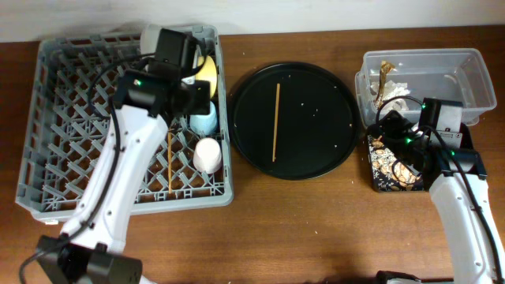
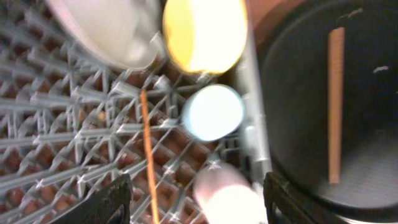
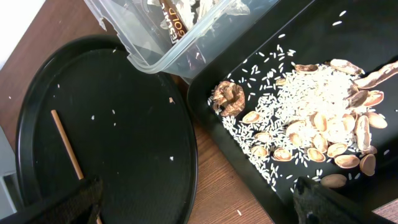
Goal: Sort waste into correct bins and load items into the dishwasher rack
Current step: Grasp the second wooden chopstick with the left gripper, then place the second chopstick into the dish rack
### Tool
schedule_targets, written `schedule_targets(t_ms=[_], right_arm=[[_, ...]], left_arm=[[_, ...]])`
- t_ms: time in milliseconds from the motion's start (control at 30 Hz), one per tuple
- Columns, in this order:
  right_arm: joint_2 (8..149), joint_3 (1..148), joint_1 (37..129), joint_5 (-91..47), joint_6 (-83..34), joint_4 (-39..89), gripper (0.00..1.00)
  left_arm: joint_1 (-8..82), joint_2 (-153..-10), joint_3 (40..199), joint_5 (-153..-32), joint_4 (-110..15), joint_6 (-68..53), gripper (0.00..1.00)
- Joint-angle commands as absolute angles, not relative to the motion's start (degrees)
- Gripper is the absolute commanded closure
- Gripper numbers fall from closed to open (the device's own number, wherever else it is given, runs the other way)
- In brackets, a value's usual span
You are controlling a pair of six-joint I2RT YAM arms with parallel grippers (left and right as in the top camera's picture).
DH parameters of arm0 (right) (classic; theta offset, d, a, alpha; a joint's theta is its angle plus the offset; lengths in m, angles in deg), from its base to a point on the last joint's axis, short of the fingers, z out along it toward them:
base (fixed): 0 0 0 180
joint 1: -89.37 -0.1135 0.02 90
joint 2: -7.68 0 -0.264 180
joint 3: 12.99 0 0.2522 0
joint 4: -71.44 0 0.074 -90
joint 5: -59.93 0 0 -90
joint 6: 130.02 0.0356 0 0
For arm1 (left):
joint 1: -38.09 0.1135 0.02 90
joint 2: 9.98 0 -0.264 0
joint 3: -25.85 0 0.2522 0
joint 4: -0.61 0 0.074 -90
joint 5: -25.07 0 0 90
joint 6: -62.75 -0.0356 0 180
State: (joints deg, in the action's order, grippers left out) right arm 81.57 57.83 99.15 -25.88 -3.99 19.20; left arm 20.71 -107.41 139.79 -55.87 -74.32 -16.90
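The wooden chopstick, still outside the rack, lies below my left gripper and to its right in the overhead view, so I must cross over and lower onto it.
The grey dishwasher rack (image 1: 47,118) holds the grey plate (image 2: 106,31), yellow bowl (image 1: 207,69), light blue cup (image 1: 204,120), pinkish-white cup (image 1: 208,154) and one chopstick (image 1: 169,162). My left gripper (image 1: 199,99) moves part open and empty over the rack's right side, its fingers (image 2: 198,202) well above the cups (image 2: 227,199). The second chopstick (image 1: 276,122) lies on the round black tray (image 1: 316,71). The clear tub (image 1: 465,71) holds the tissue (image 1: 394,91). The black rectangular tray (image 3: 273,37) holds crumbly leftovers (image 3: 317,112). My right gripper (image 3: 196,208) is open and empty above that tray's left edge.
The round black tray (image 3: 124,124) carries scattered rice grains beside the chopstick (image 3: 67,146). A narrow strip of wooden table (image 3: 217,180) separates it from the black rectangular tray. The clear tub (image 3: 161,56) overhangs that strip.
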Motion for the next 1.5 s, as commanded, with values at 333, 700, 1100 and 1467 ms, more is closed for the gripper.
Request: schedule_targets(t_ms=[333,700,1100,1467], right_arm=[[81.5,57.8,99.5,-26.0,-3.7,19.4,0.02],[81.5,57.8,99.5,-26.0,-3.7,19.4,0.02],[81.5,57.8,99.5,-26.0,-3.7,19.4,0.02],[81.5,57.8,99.5,-26.0,-3.7,19.4,0.02]], left_arm=[[0.8,-132.2,140.2,-54.8,-57.5,-3.7,0.47],[0.4,-139.4,140.2,-57.6,-54.1,-10.9,0.59],[0.3,-143.3,140.3,-59.9,-57.0,-20.5,0.99],[8.0,-136.6,183.2,-49.0,-105.7,-16.3,0.99]])
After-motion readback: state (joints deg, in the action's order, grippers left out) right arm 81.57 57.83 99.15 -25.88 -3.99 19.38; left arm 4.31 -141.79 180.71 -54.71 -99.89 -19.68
